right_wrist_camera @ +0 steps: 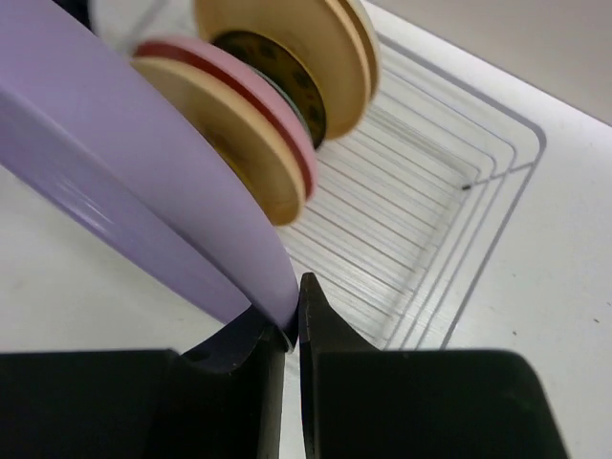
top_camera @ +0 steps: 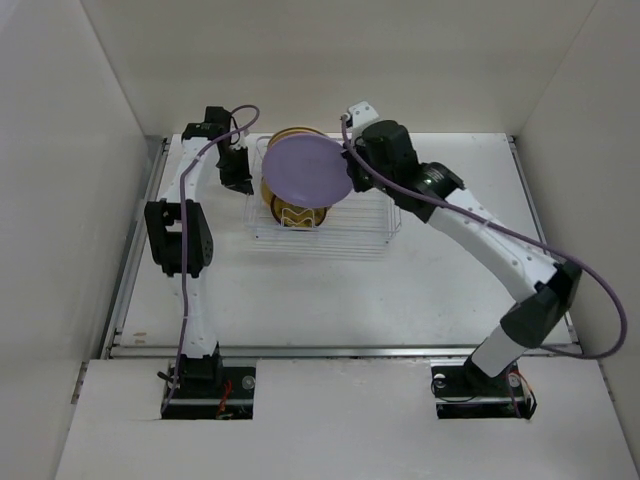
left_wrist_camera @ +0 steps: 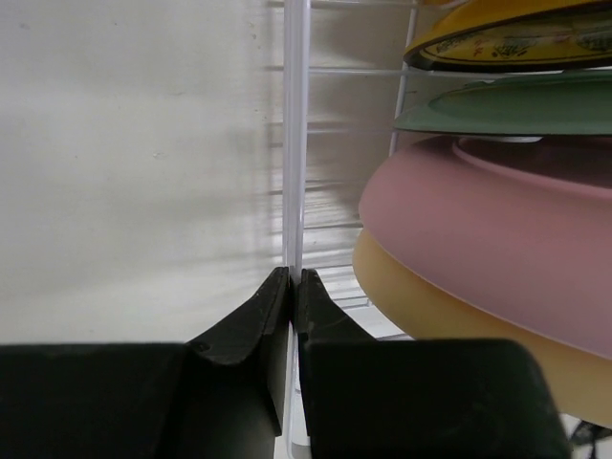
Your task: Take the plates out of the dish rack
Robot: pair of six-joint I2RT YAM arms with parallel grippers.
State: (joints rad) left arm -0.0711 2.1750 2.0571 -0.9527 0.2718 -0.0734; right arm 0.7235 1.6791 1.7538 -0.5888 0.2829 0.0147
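The spot on the tabletop in front is bare, so my right gripper will next move back past the rack's near edge and lower the lavender plate [top_camera: 305, 170] onto it.
The silver wire dish rack [top_camera: 370, 228] sits at the back middle of the table. My right gripper [top_camera: 349, 168] is shut on the rim of a lavender plate [top_camera: 305, 170] and holds it tilted above the rack's left part. In the right wrist view the jaws [right_wrist_camera: 295, 308] pinch the lavender plate's edge [right_wrist_camera: 124, 182]. Behind it, tan [right_wrist_camera: 239, 143], pink [right_wrist_camera: 273, 115] and cream [right_wrist_camera: 306, 48] plates stand in the rack [right_wrist_camera: 459, 191]. My left gripper [top_camera: 243, 176] is shut on the rack's left end wire [left_wrist_camera: 295, 143]; its fingertips [left_wrist_camera: 294, 279] clamp that wire. Pink [left_wrist_camera: 497, 239] and tan [left_wrist_camera: 430, 296] plates are beside it.
A green plate [left_wrist_camera: 516, 105] and a yellow patterned plate [left_wrist_camera: 516, 33] also stand in the rack. White walls enclose the table on the left, back and right. Bare white tabletop [top_camera: 330, 300] lies in front of the rack.
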